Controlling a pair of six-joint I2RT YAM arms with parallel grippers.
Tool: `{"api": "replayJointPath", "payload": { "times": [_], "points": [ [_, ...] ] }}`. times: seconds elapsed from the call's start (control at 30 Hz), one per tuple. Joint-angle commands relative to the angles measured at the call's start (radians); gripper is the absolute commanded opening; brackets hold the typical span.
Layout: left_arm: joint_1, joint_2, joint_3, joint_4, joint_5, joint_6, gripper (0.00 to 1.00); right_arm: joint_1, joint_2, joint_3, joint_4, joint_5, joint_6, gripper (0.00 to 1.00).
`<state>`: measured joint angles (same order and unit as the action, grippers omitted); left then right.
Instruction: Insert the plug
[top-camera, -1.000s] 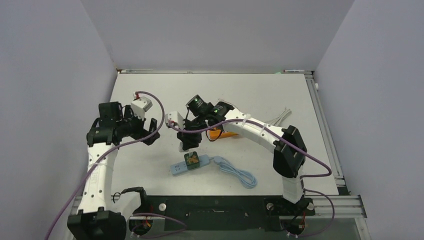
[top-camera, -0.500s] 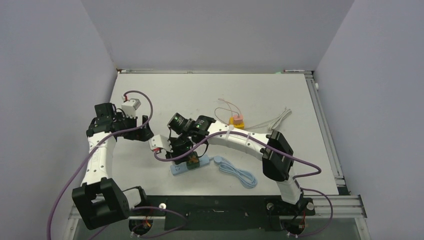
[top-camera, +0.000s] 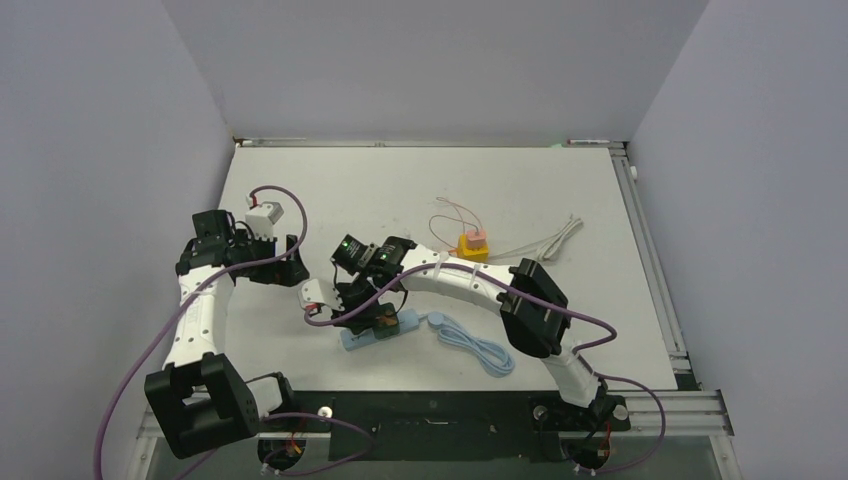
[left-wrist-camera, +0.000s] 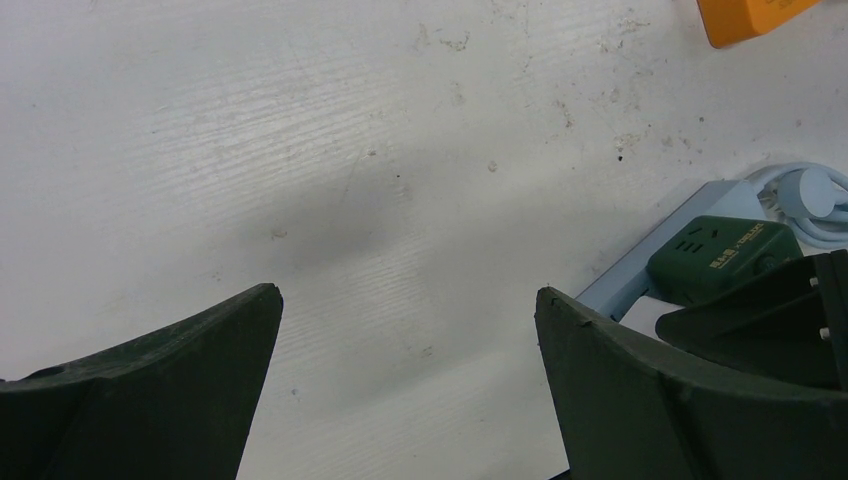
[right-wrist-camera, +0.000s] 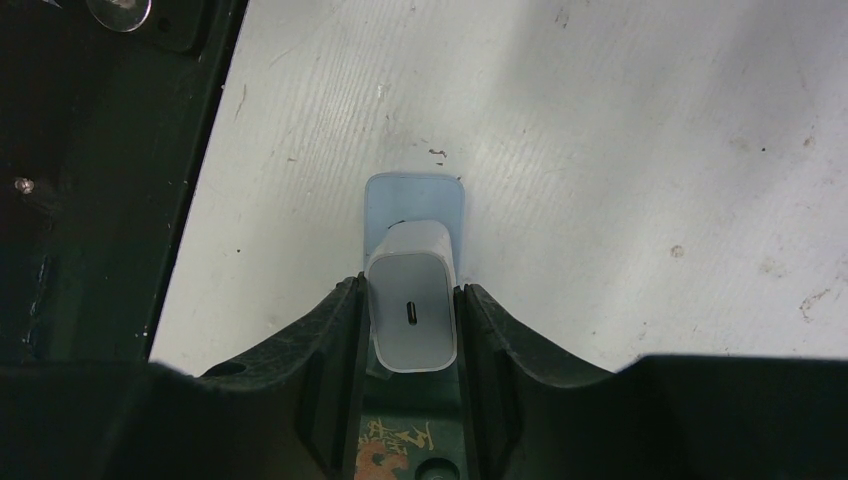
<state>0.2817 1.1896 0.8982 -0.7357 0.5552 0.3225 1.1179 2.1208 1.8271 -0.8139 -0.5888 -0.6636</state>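
The adapter fills the neighbouring part of the power strip, so next I will lower my right gripper to press and release the plug at the power strip's empty end (top-camera: 353, 340) (right-wrist-camera: 414, 205) just below it.
My right gripper (right-wrist-camera: 411, 288) is shut on a white plug (right-wrist-camera: 411, 320), a small charger block with a slot in its top face. It holds the plug upright over the left end of a light blue power strip (right-wrist-camera: 414, 200), touching or very close to it. A dark green adapter (left-wrist-camera: 720, 255) sits in the strip beside it. In the top view the right gripper (top-camera: 365, 312) covers the strip (top-camera: 395, 328) and hides the plug. My left gripper (left-wrist-camera: 408, 292) is open and empty above bare table, left of the strip (left-wrist-camera: 640, 275); in the top view it (top-camera: 285, 262) hangs apart from it.
The strip's light blue cable (top-camera: 478, 346) coils to the right. An orange block with thin wires (top-camera: 472, 244) and a pale cable (top-camera: 550, 238) lie farther back right. The table's near edge with a black frame (right-wrist-camera: 90, 180) is just this side of the strip.
My right gripper has moved toward the near edge and left with the plug, down onto the power strip. My left arm has pulled back slightly to the left.
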Motion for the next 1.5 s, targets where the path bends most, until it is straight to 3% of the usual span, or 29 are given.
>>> {"api": "replayJointPath", "payload": {
  "times": [0.0, 0.67, 1.47],
  "points": [
    [0.008, 0.005, 0.012, 0.032, 0.029, 0.012, 0.96, -0.003, -0.006, 0.027, 0.026, -0.027, -0.02, 0.05],
    [0.007, -0.001, 0.017, 0.031, 0.022, 0.02, 0.96, 0.0, 0.019, 0.05, 0.042, -0.062, -0.013, 0.05],
    [0.007, -0.006, 0.033, 0.033, 0.016, 0.028, 0.96, 0.003, 0.073, 0.044, 0.021, 0.017, -0.016, 0.05]
  ]
}}
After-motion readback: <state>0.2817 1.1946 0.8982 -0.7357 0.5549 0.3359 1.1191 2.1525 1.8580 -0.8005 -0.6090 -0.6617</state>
